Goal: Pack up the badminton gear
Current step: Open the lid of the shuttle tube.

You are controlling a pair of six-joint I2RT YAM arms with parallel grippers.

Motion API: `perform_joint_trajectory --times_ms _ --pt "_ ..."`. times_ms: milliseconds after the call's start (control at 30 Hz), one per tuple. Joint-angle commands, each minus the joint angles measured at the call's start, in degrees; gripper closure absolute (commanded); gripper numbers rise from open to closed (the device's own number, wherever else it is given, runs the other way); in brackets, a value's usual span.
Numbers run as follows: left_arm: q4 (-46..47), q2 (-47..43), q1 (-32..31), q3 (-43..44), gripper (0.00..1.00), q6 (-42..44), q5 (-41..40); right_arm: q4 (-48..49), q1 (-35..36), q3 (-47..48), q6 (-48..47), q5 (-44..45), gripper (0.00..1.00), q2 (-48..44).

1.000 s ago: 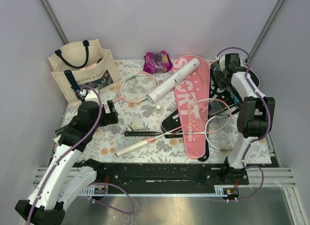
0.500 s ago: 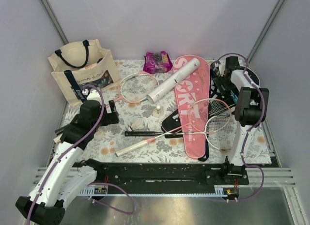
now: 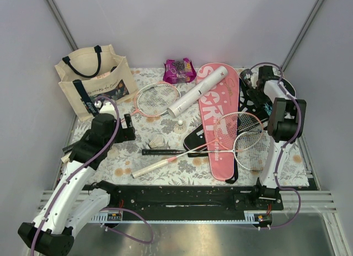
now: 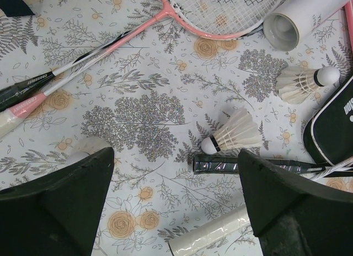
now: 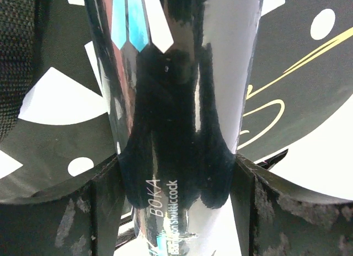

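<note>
I will next tilt my left gripper up toward the black shuttlecock tube in my right gripper and close around the tube's loose end, because the tube's lid still has to be opened and my right gripper needs to be free for that.
My right gripper (image 5: 174, 173) is at the back right of the table (image 3: 255, 93), both fingers pressed against a glossy black shuttlecock tube (image 5: 176, 101) that lies on a black racket cover (image 5: 55, 129). My left gripper (image 4: 176, 156) hangs open over the floral mat, holding nothing. Just beyond its fingers lie a white shuttlecock (image 4: 237, 132), a black racket grip (image 4: 220, 165) and a white grip (image 4: 209, 239). A second shuttlecock (image 3: 180, 125) lies by the white tube (image 3: 197, 92). Two rackets (image 3: 240, 126) rest on the pink SPORT cover (image 3: 220, 101). A pink racket (image 3: 156, 99) lies mid-left.
A cream tote with navy handles (image 3: 94, 82) stands at the back left, close behind my left arm. A purple-pink snack packet (image 3: 179, 70) lies at the back edge. A second black cover (image 3: 194, 137) pokes out beside the pink one. Walls enclose the table.
The right arm has moved down and its fingers have come in against the black tube. The left arm has barely moved.
</note>
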Motion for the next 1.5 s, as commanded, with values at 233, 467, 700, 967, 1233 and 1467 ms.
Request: perform_joint_trajectory --times_ms 233,467,700,967,1233,1467 --pt "4.23 -3.36 -0.22 0.24 0.04 -2.53 0.92 -0.08 1.33 1.36 4.75 -6.43 0.39 -17.29" --pt "12.92 -1.79 -0.22 2.70 0.07 1.50 16.73 -6.49 11.08 3.12 7.28 -9.59 0.38 -24.59" --pt "23.02 2.09 -0.57 7.62 0.11 9.84 30.86 -9.49 22.77 2.07 20.90 -27.41 0.38 -33.20" --pt "29.47 -5.29 -10.76 2.26 0.10 51.39 35.48 2.37 25.95 -9.26 44.62 -50.10 0.43 -39.89" --pt "27.45 -3.81 -16.57 -0.82 0.07 82.70 28.19 2.29 27.53 -13.13 58.35 -66.71 0.47 -36.91" --pt "29.81 2.87 -18.06 -0.64 0.07 91.06 25.90 0.71 31.75 -15.60 58.10 -74.63 0.47 -35.85"
